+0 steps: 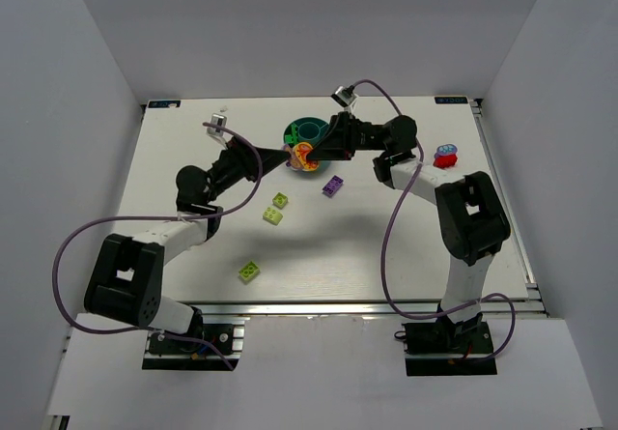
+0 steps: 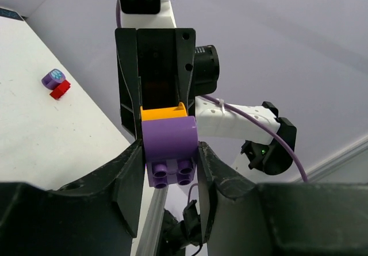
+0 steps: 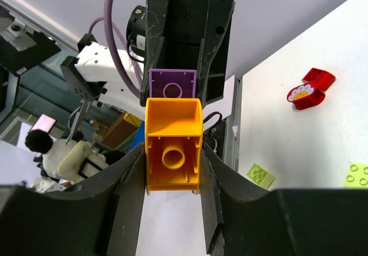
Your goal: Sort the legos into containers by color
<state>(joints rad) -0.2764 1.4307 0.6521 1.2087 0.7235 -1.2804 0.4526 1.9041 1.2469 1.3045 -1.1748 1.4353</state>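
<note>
I need to tilt my right gripper down next, away from the purple brick, and lower it to the near side of the teal bowl. I should let go of the orange (image 2: 164,113) there, because green bricks are in another section.
My left gripper (image 2: 169,169) is shut on a purple brick (image 2: 169,146), studs toward the camera. My right gripper (image 3: 172,172) is shut on an orange brick (image 3: 172,152), hollow underside toward the camera. The two bricks are pressed end to end, and each shows behind the other: the orange (image 2: 164,113) and the purple (image 3: 172,83). In the top view both grippers (image 1: 293,157) (image 1: 313,152) meet above the teal bowl (image 1: 311,126), largely hiding it. A loose purple brick (image 1: 333,186) lies in front of the bowl. Three lime bricks (image 1: 280,200) (image 1: 273,215) (image 1: 250,272) lie on the table.
A red and purple flower-topped piece (image 1: 445,155) lies at the right of the table, also in the left wrist view (image 2: 56,83). White walls enclose the table on three sides. Purple cables hang from both arms.
</note>
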